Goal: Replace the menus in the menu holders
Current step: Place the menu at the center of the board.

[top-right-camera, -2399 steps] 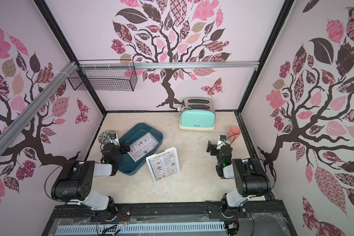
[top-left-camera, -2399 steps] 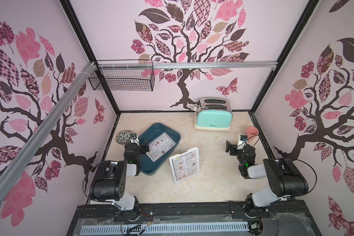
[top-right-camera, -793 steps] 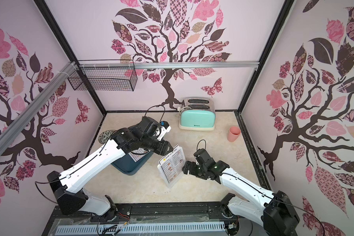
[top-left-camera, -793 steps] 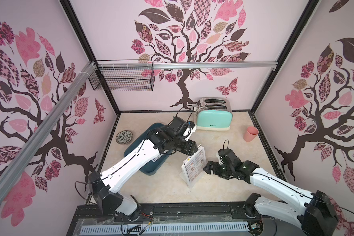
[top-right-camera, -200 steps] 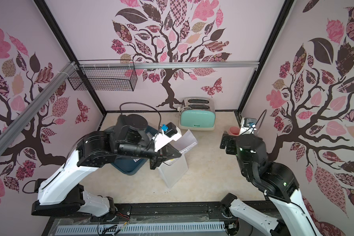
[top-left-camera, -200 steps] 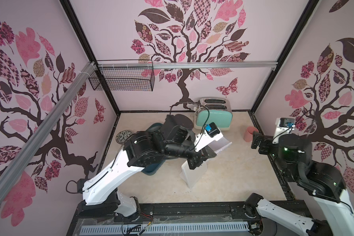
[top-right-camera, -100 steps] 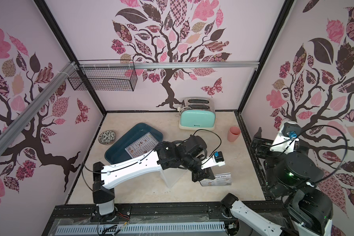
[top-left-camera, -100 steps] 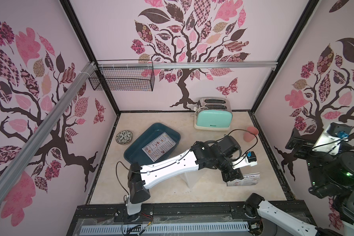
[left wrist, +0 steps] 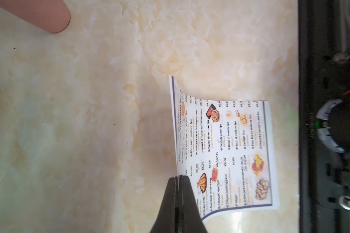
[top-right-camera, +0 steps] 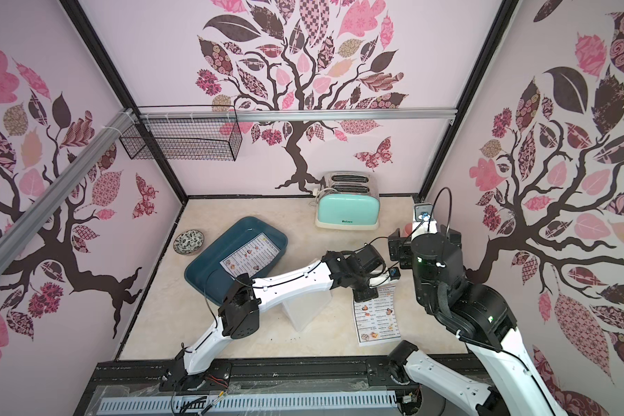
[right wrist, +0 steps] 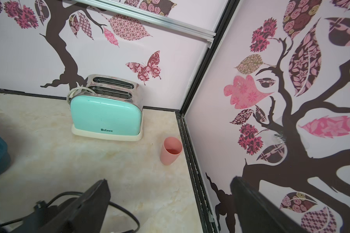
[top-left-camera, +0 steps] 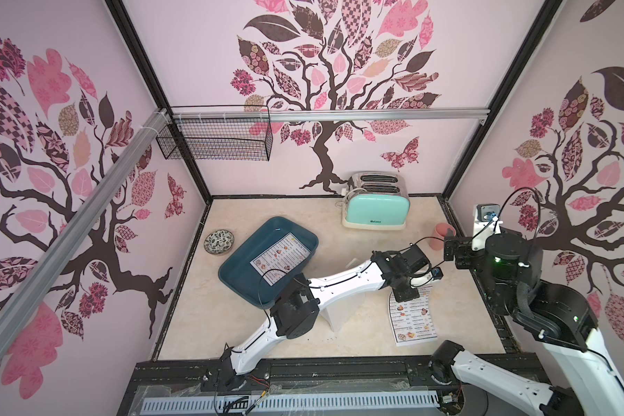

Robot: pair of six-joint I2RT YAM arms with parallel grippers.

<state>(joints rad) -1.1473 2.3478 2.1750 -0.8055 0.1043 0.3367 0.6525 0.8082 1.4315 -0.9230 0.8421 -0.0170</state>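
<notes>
My left gripper is above the bare tabletop and will next lower the menu's raised edge onto it and release, because the rest of the sheet already lies flat.
One menu [top-left-camera: 414, 321] [top-right-camera: 376, 318] lies mostly flat on the table at the right, its far end curling up. My left gripper [top-left-camera: 405, 294] [top-right-camera: 362, 296] [left wrist: 179, 178] is shut on that raised edge of the menu [left wrist: 228, 153]. The menu holder [top-left-camera: 341, 317] [top-right-camera: 305, 311], a whitish acrylic stand with no sheet in it, stands mid-table, partly hidden under my left arm. Another menu [top-left-camera: 281, 257] [top-right-camera: 253, 257] lies in the dark blue tray [top-left-camera: 233, 275] [top-right-camera: 200, 273]. My right gripper [top-left-camera: 454, 254] [top-right-camera: 397, 249] [right wrist: 170, 193] hangs open and holds nothing, high near the right wall.
A mint toaster [top-left-camera: 375, 214] [right wrist: 106, 115] stands at the back. A pink cup [top-left-camera: 442, 234] [right wrist: 170, 150] [left wrist: 49, 16] sits by the right wall, behind my right gripper. A small patterned dish [top-left-camera: 218, 242] is at the left edge, and a wire basket [top-left-camera: 215, 138] hangs on the back wall.
My left gripper has drawn the menu away from the holder to the right and lowered it, so most of the sheet now rests on the table. My right arm has risen high near the wall.
</notes>
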